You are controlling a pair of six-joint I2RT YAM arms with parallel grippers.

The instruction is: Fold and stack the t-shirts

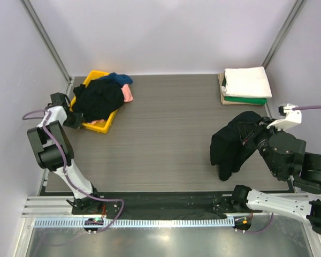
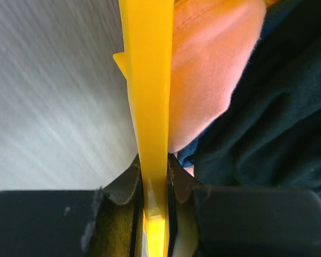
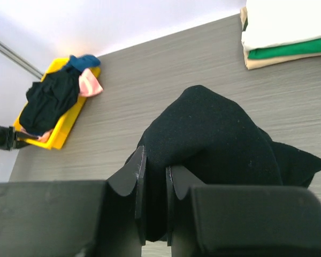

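Note:
My right gripper will next swing left in the top view to the bare middle of the table, with room to spread, and release the black t-shirt [image 1: 232,144].
My right gripper [image 1: 252,135] is shut on a crumpled black t-shirt [image 1: 232,144], which hangs from its jaws over the table's right side; it also shows in the right wrist view [image 3: 214,139]. My left gripper [image 1: 73,114] is shut on the rim of the yellow tray [image 1: 92,78]; in the left wrist view its jaws pinch the yellow wall [image 2: 148,107]. The tray holds a heap of t-shirts: a black one [image 1: 99,99], a blue one [image 1: 120,78] and a pink one [image 1: 128,93]. A folded stack sits at the back right: white [image 1: 247,81] on green [image 1: 246,100] on tan.
Grey walls and metal corner posts enclose the table on three sides. The folded stack lies close behind the right arm. The tray sits at the back left corner near the wall.

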